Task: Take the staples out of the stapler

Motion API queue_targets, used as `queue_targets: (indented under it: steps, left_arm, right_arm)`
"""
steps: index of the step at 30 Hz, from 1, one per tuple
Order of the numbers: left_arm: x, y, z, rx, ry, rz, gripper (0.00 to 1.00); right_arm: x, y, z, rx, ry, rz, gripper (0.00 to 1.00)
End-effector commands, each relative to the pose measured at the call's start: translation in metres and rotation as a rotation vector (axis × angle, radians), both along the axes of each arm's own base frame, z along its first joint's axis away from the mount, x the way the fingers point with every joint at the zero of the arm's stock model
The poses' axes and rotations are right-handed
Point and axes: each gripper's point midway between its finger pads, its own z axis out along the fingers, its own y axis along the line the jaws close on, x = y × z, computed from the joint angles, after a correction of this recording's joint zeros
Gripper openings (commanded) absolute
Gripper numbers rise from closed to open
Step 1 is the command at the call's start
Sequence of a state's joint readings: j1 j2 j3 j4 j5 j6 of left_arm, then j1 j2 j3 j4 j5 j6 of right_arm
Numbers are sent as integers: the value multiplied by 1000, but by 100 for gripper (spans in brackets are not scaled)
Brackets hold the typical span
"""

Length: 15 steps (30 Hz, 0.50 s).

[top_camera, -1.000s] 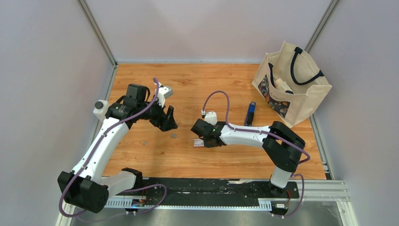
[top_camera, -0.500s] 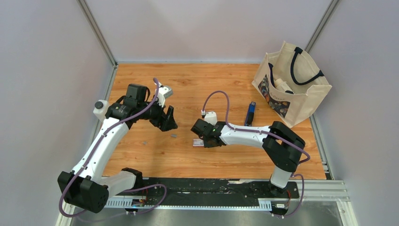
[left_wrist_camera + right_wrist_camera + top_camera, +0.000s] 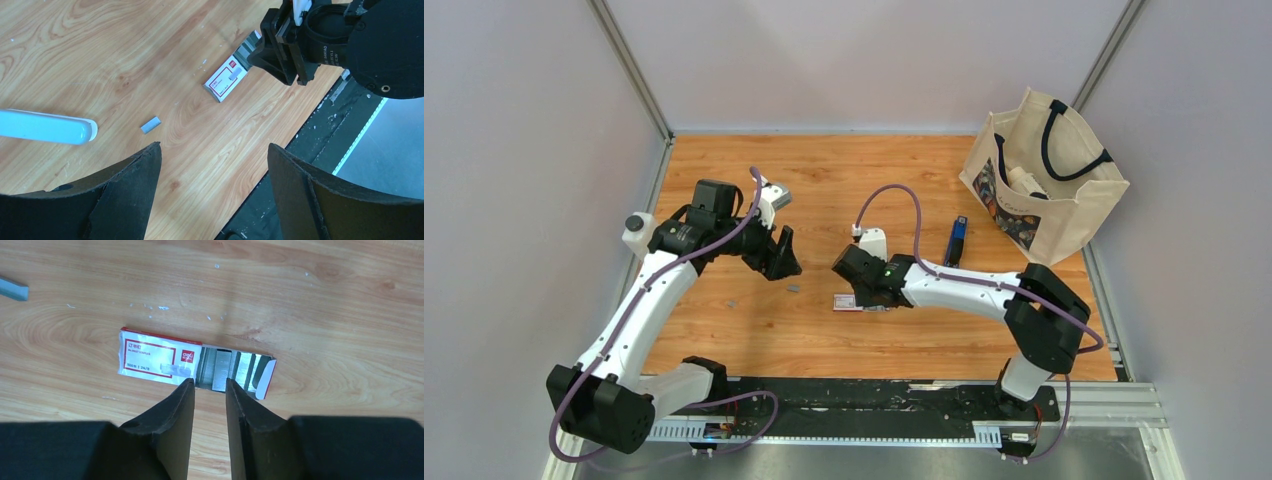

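The loose staple strip (image 3: 793, 288) (image 3: 150, 124) lies slanted to my left gripper's fingers on the tabletop. Next, this gripper lowers and turns onto it, fingers along its long sides.
The dark-blue stapler (image 3: 957, 241) lies on the wooden table, right of centre, with no gripper on it. The pink-and-white box (image 3: 848, 301) lies just left of my right gripper (image 3: 865, 297). In the right wrist view the box (image 3: 160, 358) has its tray slid out, with silver staples (image 3: 227, 370) in it. My right gripper (image 3: 209, 384) stands narrowly open, its tips at the tray's near edge, nothing between them. A loose staple strip (image 3: 793, 288) lies below my wide-open, empty left gripper (image 3: 784, 262). The left wrist view shows the strip (image 3: 150, 124) and the box (image 3: 226, 80).
A cream tote bag (image 3: 1044, 180) with dark handles stands at the far right, close behind the stapler. A black rail (image 3: 874, 395) runs along the table's near edge. Grey walls close in the left, back and right sides.
My right arm has shifted: its elbow swung right and the gripper rose slightly above the box, which now shows more. The left arm has not moved.
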<state>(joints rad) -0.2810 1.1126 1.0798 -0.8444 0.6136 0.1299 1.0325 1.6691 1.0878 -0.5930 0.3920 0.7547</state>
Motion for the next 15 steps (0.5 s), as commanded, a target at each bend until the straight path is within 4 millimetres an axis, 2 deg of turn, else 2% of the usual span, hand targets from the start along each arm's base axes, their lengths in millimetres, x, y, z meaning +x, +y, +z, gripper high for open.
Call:
queue_targets:
  steps: [1, 5, 8, 12, 15]
  left_arm:
    - [1, -2, 8, -26, -35, -10, 86]
    - [1, -2, 8, -22, -40, -13, 86]
    - [0, -2, 6, -20, -35, -16, 86]
    - [6, 0, -3, 21, -50, -46, 86]
    - [7, 4, -30, 154, -55, -140, 80]
  right_arm:
    - [18, 11, 25, 37, -74, 4, 32]
    - [18, 14, 13, 19, -56, 6, 28]
    - [17, 15, 15, 31, -58, 8, 26]
    - [24, 14, 31, 51, -92, 16, 27]
    - [31, 6, 47, 69, -122, 16, 27]
